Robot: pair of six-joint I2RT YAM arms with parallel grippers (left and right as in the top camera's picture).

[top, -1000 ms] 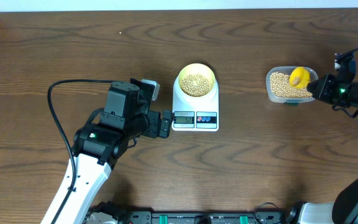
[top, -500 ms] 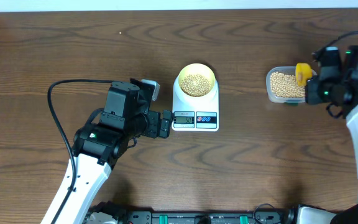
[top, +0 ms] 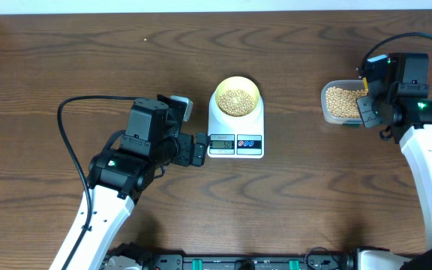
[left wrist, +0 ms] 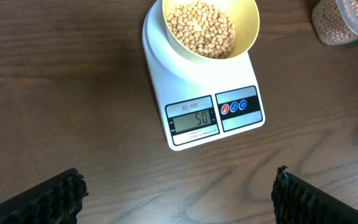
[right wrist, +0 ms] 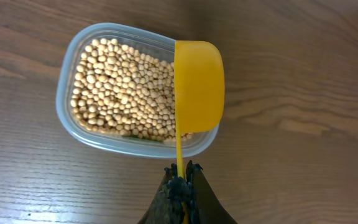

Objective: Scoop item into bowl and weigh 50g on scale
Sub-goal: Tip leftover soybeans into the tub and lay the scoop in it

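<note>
My right gripper will next turn the scoop and lower it into the tub's end away from the scale, and let go of the scoop's handle, because the display shows the target weight.
The pale-yellow bowl stands on the white scale and holds tan beans. The display reads 50. My left gripper is open, just left of the scale's front, empty. My right gripper is shut on the thin handle of a yellow scoop, turned on its side over the right rim of a clear tub full of beans.
The brown wooden table carries only the scale and the tub. A black cable loops left of my left arm. The table's far edge meets a white strip.
My right arm swung up and left beside the tub, and the scoop rolled from cup-up in the beans to edge-on at the tub's right rim. The left arm, bowl and scale stayed put.
</note>
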